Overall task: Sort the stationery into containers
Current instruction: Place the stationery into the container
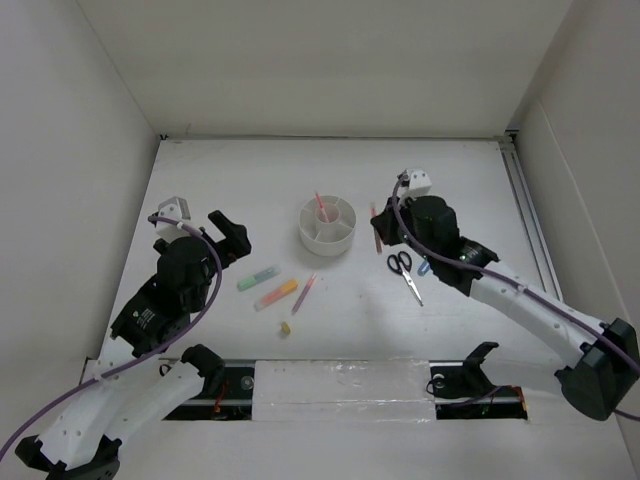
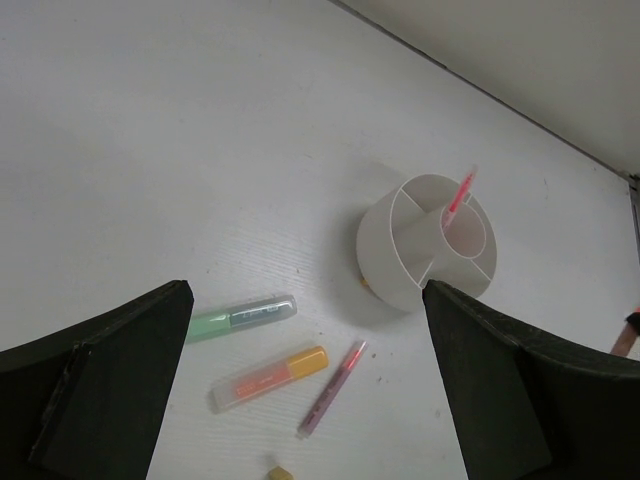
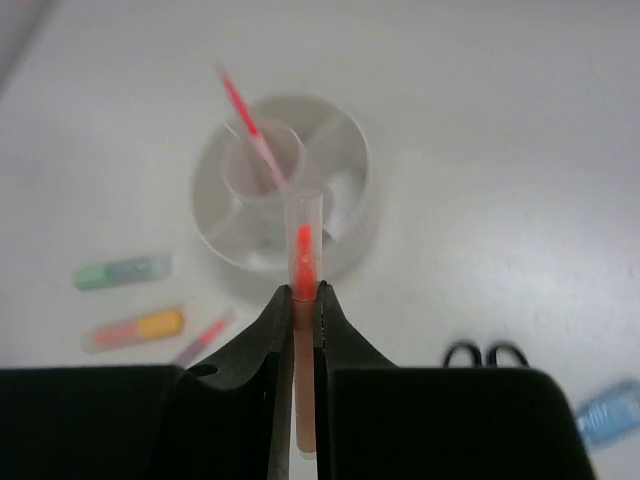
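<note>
A pink pen leans in the organizer's central cup, so my right gripper needs to tilt, move left in the top view over that cup and release my orange-red pen.
The round white organizer stands mid-table with a pink pen leaning in its central cup. My right gripper is shut on an orange-red pen, held just right of the organizer. Left of centre lie a green highlighter, an orange highlighter, a thin pink pen and a yellowish eraser bit. My left gripper hangs open and empty, left of them.
Black-handled scissors and a blue highlighter lie under the right arm. White walls close in the table on the left, back and right. A metal rail runs along the right edge.
</note>
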